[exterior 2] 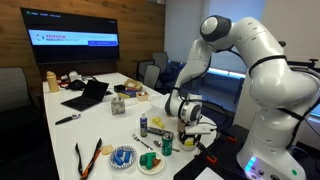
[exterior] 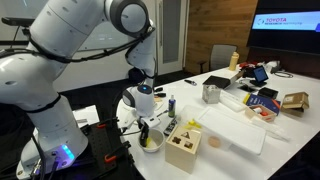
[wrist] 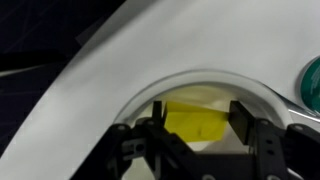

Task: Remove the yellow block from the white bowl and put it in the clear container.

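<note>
My gripper will next move up above the bowl's rim, go outward and lower to let go of the block, because the clear container is outward of it, past the wooden box [exterior: 183, 146].
In the wrist view the yellow block [wrist: 195, 122] lies inside the white bowl [wrist: 215, 82], whose rim curves above it. My gripper [wrist: 197, 125] is down in the bowl with one finger on each side of the block, closed against it. In an exterior view the gripper [exterior: 149, 133] hangs over the bowl [exterior: 151, 144] at the table's near end, next to the wooden box [exterior: 183, 146]. The clear container [exterior: 214, 139] lies flat beyond the box. In an exterior view the gripper [exterior 2: 190, 133] is low at the table edge; the bowl is visible beneath it.
A grey tissue box [exterior: 211, 93], a laptop [exterior: 259, 73], snack packets and a yellow bottle [exterior: 234, 60] stand further along the table. A small dish [exterior 2: 150, 161], a blue plate [exterior 2: 122, 157] and a small bottle [exterior 2: 143, 124] sit near the gripper.
</note>
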{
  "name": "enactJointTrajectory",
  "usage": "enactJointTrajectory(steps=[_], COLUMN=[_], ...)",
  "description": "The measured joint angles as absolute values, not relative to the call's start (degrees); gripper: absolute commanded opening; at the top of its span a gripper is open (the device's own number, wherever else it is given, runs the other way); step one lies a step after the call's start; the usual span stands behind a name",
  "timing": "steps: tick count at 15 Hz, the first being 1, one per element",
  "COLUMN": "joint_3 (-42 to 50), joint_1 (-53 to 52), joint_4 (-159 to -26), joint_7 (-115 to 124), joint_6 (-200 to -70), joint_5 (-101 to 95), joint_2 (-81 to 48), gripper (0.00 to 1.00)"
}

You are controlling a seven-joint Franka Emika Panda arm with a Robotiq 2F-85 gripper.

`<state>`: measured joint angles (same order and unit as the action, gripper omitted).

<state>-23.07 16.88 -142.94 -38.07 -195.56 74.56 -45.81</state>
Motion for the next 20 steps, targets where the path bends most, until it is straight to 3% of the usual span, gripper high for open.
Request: enactJointTrajectory(steps=[8,16,20], joint_3=[-13.5,-7.1,-10.3], joint_1=[0.8,0.6,6.0], joint_4=[-146.3,-135.3,-129.6], joint_7=[-39.0,-39.4,-38.8], joint_6=[-198.6,-197.6,-196.6], joint_5=[74.7,57.1,50.7], joint_2=[-30.5,-25.6,-29.3], gripper=[0.43,0.43,0.43])
